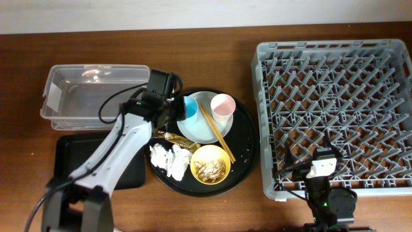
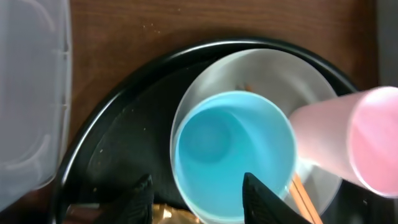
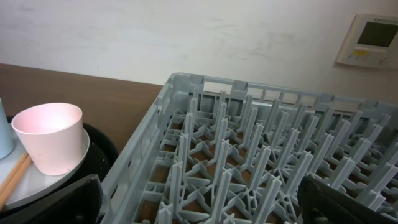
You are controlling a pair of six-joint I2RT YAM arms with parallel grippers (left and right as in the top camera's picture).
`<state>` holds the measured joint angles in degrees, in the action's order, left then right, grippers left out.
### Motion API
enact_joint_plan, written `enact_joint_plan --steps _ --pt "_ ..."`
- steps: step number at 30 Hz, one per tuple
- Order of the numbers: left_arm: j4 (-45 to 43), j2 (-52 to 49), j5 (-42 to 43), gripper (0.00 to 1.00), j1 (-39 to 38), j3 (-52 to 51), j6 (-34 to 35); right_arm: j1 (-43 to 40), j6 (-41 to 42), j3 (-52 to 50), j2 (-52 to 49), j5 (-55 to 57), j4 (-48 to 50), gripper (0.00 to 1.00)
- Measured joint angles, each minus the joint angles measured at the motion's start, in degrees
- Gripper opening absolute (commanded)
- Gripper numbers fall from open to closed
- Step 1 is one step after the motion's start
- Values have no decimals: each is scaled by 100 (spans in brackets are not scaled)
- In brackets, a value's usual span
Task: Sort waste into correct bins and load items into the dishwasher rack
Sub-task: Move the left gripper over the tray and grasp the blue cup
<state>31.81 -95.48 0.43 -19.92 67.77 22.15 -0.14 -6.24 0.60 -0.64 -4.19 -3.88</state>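
My left gripper is about to go down to the light-blue cup's rim [image 1: 185,107] [image 2: 189,201], on the side of the rim away from the pink cup.
My left gripper [image 1: 182,108] [image 2: 200,198] is open, with its fingers either side of the near wall of the light-blue cup [image 1: 190,107] [image 2: 233,155]. The cup stands on the pale white plate [image 1: 205,125] [image 2: 261,65] with the pink cup [image 1: 223,105] [image 2: 367,137] [image 3: 50,137] and the wooden chopsticks [image 1: 216,132] [image 2: 306,200]. A yellow bowl [image 1: 210,164] holds beige food scraps. White tissues [image 1: 169,159] and the brown-gold wrapper [image 1: 172,138] [image 2: 165,214] lie on the round tray. My right gripper [image 1: 320,169] [image 3: 199,211] is open and empty over the front edge of the grey rack [image 1: 335,109] [image 3: 261,155].
The round black tray [image 1: 248,138] [image 2: 118,149] carries the dishes and waste. The clear tub [image 1: 90,93] [image 2: 31,93] stands at the back left, with the shallow black tray [image 1: 67,158] in front of it. Wooden table all round.
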Motion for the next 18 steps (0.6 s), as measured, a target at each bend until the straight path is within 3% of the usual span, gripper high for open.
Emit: enact_joint_plan --steps 3,5,10,11,15,18 --pt "-63 -212 -17 45 0 0 2 0 -2 0 0 2 0 98" --pt "-164 -378 -48 27 0 0 2 0 -2 0 0 2 2 98" --pt "-221 -529 -70 25 0 0 42 0 -2 0 0 2 2 98" --pt "-249 -529 -72 16 0 0 42 0 2 0 0 2 0 98" --pt "-280 -529 -74 3 0 0 61 0 -2 0 0 2 0 98" --pt "-278 -529 -83 1 0 0 90 0 -2 0 0 0 2 98"
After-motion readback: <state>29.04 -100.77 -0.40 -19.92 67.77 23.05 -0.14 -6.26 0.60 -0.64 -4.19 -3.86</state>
